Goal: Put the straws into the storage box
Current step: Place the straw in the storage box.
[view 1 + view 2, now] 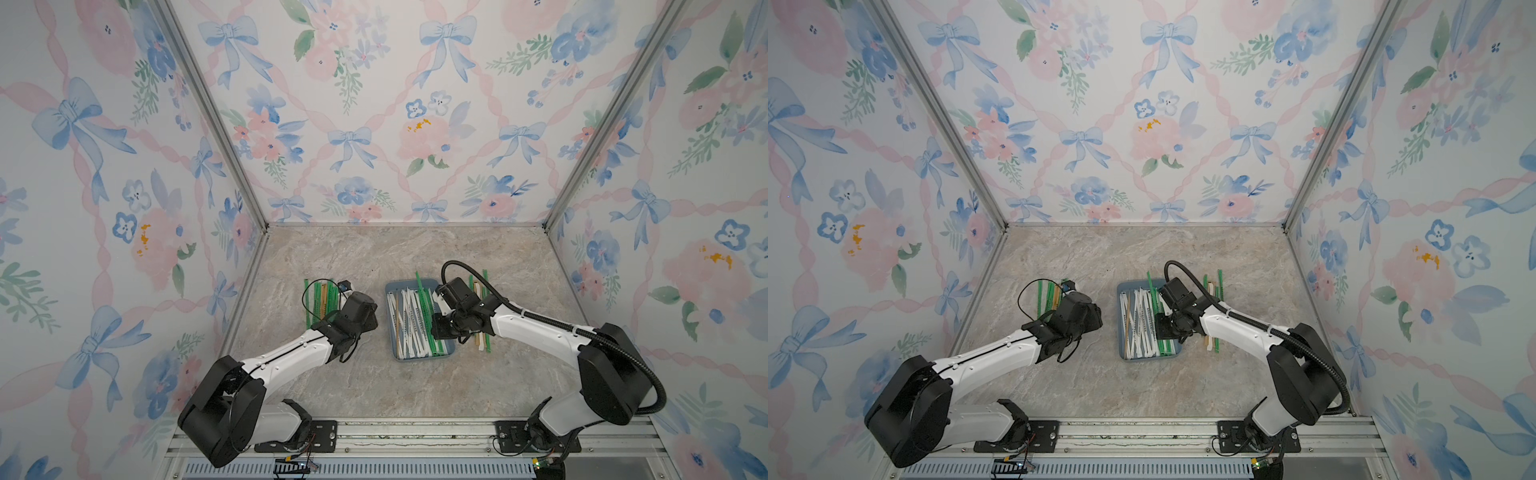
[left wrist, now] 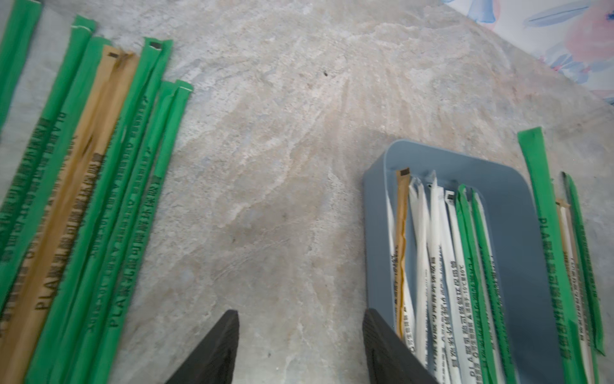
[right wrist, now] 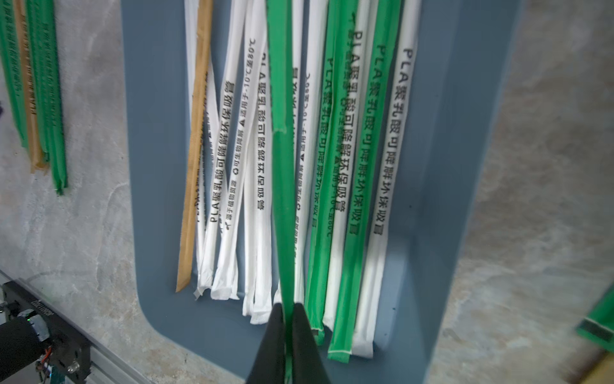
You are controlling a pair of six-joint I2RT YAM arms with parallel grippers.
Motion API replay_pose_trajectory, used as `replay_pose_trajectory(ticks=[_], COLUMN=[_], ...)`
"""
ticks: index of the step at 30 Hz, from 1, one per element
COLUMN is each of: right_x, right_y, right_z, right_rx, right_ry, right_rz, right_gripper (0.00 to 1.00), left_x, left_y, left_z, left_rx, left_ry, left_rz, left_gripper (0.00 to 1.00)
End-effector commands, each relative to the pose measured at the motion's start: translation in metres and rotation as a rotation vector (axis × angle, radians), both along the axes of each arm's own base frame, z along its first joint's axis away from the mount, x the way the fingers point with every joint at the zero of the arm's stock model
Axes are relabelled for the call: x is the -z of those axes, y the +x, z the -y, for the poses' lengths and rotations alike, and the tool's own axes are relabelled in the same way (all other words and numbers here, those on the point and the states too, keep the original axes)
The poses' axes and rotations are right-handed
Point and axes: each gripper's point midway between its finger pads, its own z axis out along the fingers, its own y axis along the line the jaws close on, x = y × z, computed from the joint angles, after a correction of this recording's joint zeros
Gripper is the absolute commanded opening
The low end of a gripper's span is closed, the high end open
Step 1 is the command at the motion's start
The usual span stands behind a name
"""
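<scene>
My right gripper holds the green straw lengthwise above the box's contents, so next it should lower toward the green straws already in the box (image 1: 437, 345) (image 3: 324, 262) and release the straw there.
The storage box (image 1: 424, 358) (image 1: 1150, 356), a blue-grey tray, sits mid-table with several white, green and tan straws (image 3: 229, 166) lying lengthwise in it. My right gripper (image 3: 288, 309) is shut on a green straw (image 3: 282, 166) (image 1: 424, 307) that hangs over the box's contents. More straws (image 1: 322, 305) (image 2: 99, 199) lie in a row on the table left of the box, and a few straws (image 1: 482, 345) lie on its right. My left gripper (image 2: 300, 316) is open and empty above bare table between the left row and the box (image 2: 518, 212).
Flower-papered walls close in the marble-look table (image 1: 374, 257) on three sides. A metal rail (image 1: 415, 432) carrying both arm bases runs along the front edge. The right arm's black cable loops above the box's far end.
</scene>
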Motion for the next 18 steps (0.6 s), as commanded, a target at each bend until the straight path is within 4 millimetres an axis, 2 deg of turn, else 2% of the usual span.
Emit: replay_pose_trajectory(ticks=[1,9,14,18], right_x=[0.008,0.03,0.024,0.012], right_y=[-0.006,-0.015,-0.008,0.001], right_z=[0.0,-0.002,-0.001,0.001], right_rx=[0.011,-0.031,-0.019,-0.002], right_ry=[-0.033,-0.127,-0.146,-0.145], right_rz=[-0.046,-0.122,-0.087,-0.038], right_gripper=[0.07,0.09,0.22,0.32], left_x=[0.0,0.005,0.013,0.019], left_y=[-0.002,-0.002,-0.001,0.002], left_z=[-0.017,-0.038,-0.045,-0.048], left_rx=[-0.017,-0.052,-0.066,-0.059], left_ry=[0.014,0.036,0.053,0.088], left_rz=[0.004,-0.003,-0.028,-0.044], left_gripper=[0.63,0.62,0.61,0.55])
